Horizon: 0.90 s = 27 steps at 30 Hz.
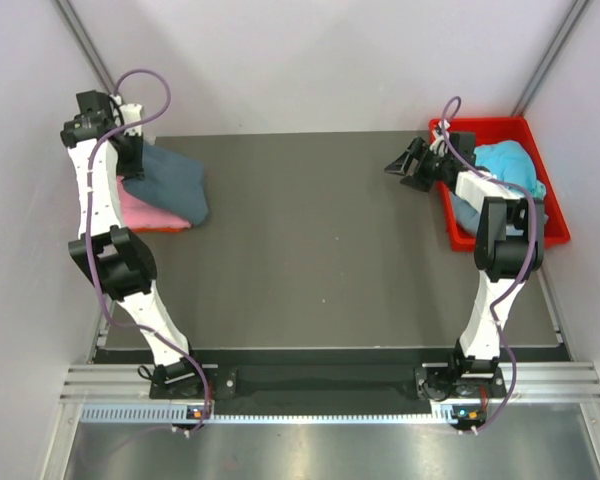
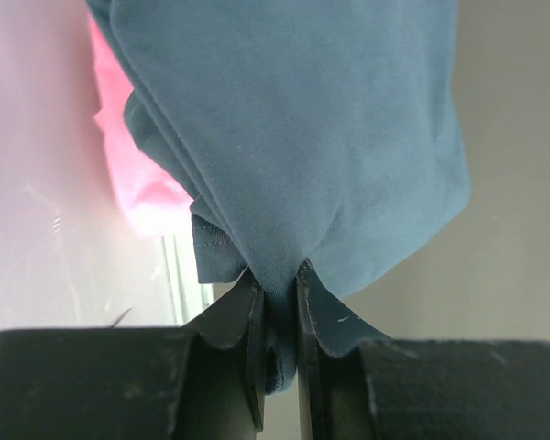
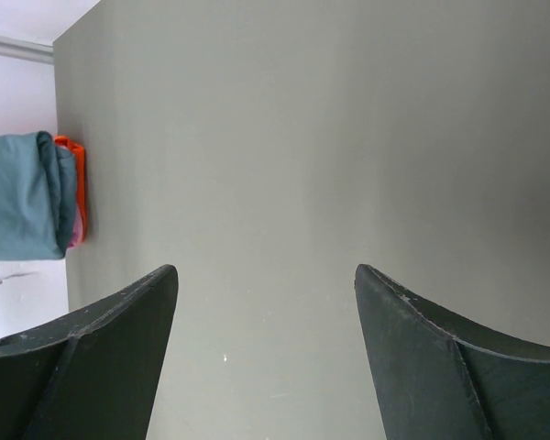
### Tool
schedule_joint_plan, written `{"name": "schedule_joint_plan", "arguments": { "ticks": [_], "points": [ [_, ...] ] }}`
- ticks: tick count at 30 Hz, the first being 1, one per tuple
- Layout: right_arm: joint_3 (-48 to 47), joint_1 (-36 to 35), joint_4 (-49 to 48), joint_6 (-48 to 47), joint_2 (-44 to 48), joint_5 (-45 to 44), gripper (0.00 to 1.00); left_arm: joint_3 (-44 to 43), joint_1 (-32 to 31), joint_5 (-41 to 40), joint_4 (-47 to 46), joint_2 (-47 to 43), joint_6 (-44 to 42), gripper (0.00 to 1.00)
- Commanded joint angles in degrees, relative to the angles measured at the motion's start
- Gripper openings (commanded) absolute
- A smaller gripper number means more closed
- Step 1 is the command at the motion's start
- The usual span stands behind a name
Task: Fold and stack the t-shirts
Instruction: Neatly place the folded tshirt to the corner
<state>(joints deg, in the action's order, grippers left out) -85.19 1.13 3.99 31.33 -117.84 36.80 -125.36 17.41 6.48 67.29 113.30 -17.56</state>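
The teal t-shirt [image 1: 175, 178] is crooked, so my left gripper will move down next with a slight turn and lay the t-shirt's pinched fold by the wall.
A folded dark teal t-shirt [image 1: 175, 178] lies on a folded pink t-shirt [image 1: 145, 212] at the table's far left, with an orange layer under the pink. My left gripper [image 1: 130, 152] is shut on the teal shirt's edge [image 2: 280, 302]; the pink shirt [image 2: 128, 165] shows beside it. My right gripper [image 1: 410, 165] is open and empty above the table near the red bin [image 1: 555, 222]. The bin holds a light blue t-shirt [image 1: 510, 162] and a darker blue one [image 1: 467, 215]. In the right wrist view [image 3: 266, 284] the teal stack [image 3: 23, 197] shows far off.
White walls enclose the dark grey table [image 1: 320, 250] on three sides. The left stack lies close to the left wall. The red bin stands at the table's right edge. The arm bases sit on a rail at the near edge.
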Motion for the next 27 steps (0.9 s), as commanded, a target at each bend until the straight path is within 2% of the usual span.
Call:
{"name": "schedule_joint_plan", "arguments": {
  "ticks": [1,8,9,27],
  "points": [
    [-1.0,-0.7,-3.0,0.1,-0.3,1.0,0.78,-0.6,1.5,-3.3,-2.0,-3.3,-2.1,0.00],
    [-1.6,-2.5,-3.1,0.3,-0.8,0.9,0.78,0.3,1.8,-6.0,-2.8,-1.7,-2.3,0.00],
    [-1.6,-2.5,-3.3,0.3,-0.9,0.9,0.78,0.5,1.8,-8.5,-3.0,-1.3,-2.2,0.00],
    [-0.9,-2.6,-2.7,-1.1,0.1,0.6,0.78,0.9,1.8,-20.6,-7.8,8.3,-0.9,0.00]
  ]
}}
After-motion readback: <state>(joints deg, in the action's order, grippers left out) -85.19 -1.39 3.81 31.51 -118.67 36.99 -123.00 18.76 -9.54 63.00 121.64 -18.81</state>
